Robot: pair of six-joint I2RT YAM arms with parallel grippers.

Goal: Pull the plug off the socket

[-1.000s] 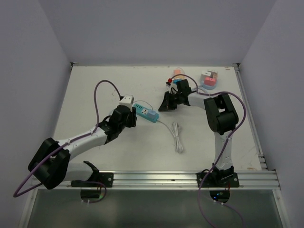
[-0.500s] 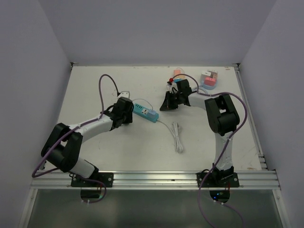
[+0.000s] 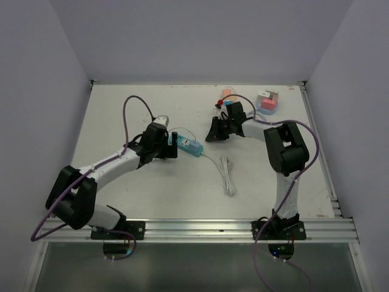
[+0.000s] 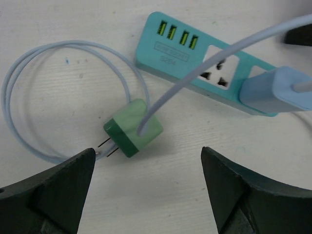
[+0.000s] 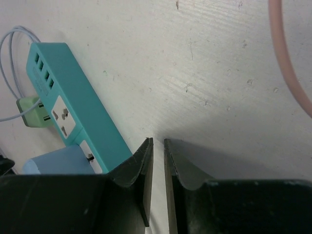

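I should next swing my left gripper to the right in the top view and turn its fingers to either side of the light-blue plug, because the plug is still in and lies on that side.
The green plug lies loose on the table with its two prongs bare, a short way from the teal socket strip. Its pale cable loops round it. My left gripper hangs just over the plug, open wide and holding nothing. From above, this gripper sits at the strip's left end. A light-blue plug stays seated in the strip's other end. My right gripper rests low beside the strip, its jaws parted by a thin gap with only table between them.
A coiled white cable lies in front of the strip. Coloured blocks and a second small pile stand at the back right. The right arm's purple cable hangs over the table.
My left gripper has opened wide over the green plug, which lies on the table. The right jaws have parted slightly.
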